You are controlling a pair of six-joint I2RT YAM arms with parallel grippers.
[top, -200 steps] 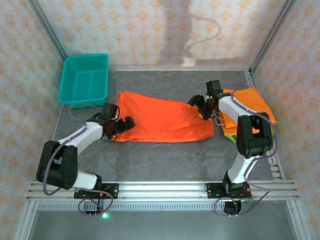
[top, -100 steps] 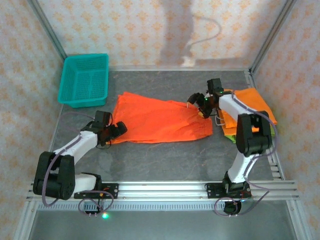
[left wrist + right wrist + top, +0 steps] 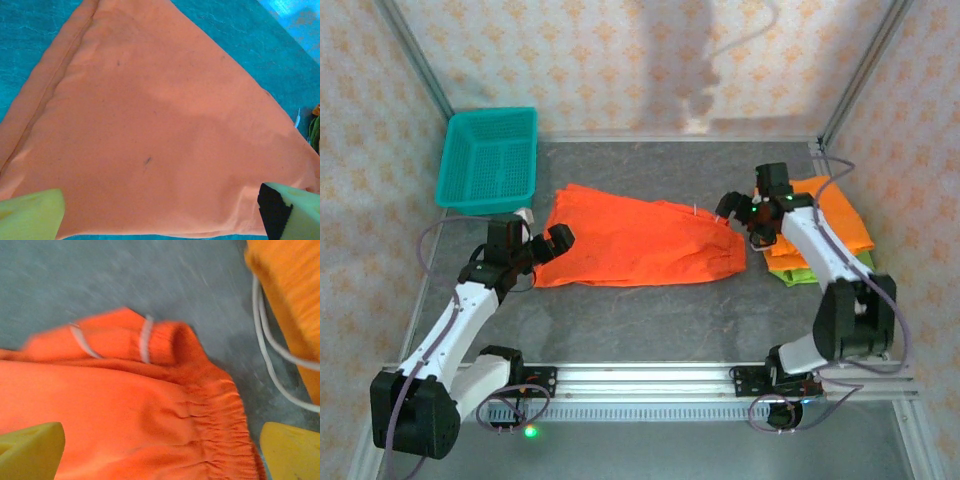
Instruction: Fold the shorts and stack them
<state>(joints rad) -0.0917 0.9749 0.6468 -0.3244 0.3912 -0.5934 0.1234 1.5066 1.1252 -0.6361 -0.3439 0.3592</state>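
Note:
Next, my right gripper moves back and down to the shorts' gathered waistband (image 3: pixel 731 251) (image 3: pixel 220 410), with open fingers on both sides of the waistband, and closes.
One pair of orange shorts (image 3: pixel 640 245) lies folded flat in the middle of the table. My left gripper (image 3: pixel 542 233) hovers open over its left end; in the left wrist view the orange fabric (image 3: pixel 150 125) spreads under the open gripper (image 3: pixel 160 222), with nothing between the fingers. My right gripper (image 3: pixel 745 218) stands open just off the right end, over the gathered waistband (image 3: pixel 220 410) and its white drawstring (image 3: pixel 145 337); nothing is held by that gripper (image 3: pixel 162 455). At the right sits a stack: orange shorts (image 3: pixel 835 215) on top of lime green ones (image 3: pixel 800 272).
A teal mesh basket (image 3: pixel 488 160) stands at the back left corner. The stack's orange edge (image 3: pixel 285 285) and a loose white drawstring (image 3: pixel 270 365) lie close to my right gripper. Bare grey table (image 3: pixel 650 320) runs along the front; metal posts frame the sides.
My left arm has swung back to the left and its gripper now sits at the shorts' left edge. My right gripper has drawn right off the waistband and opened wider. The shorts stay flat.

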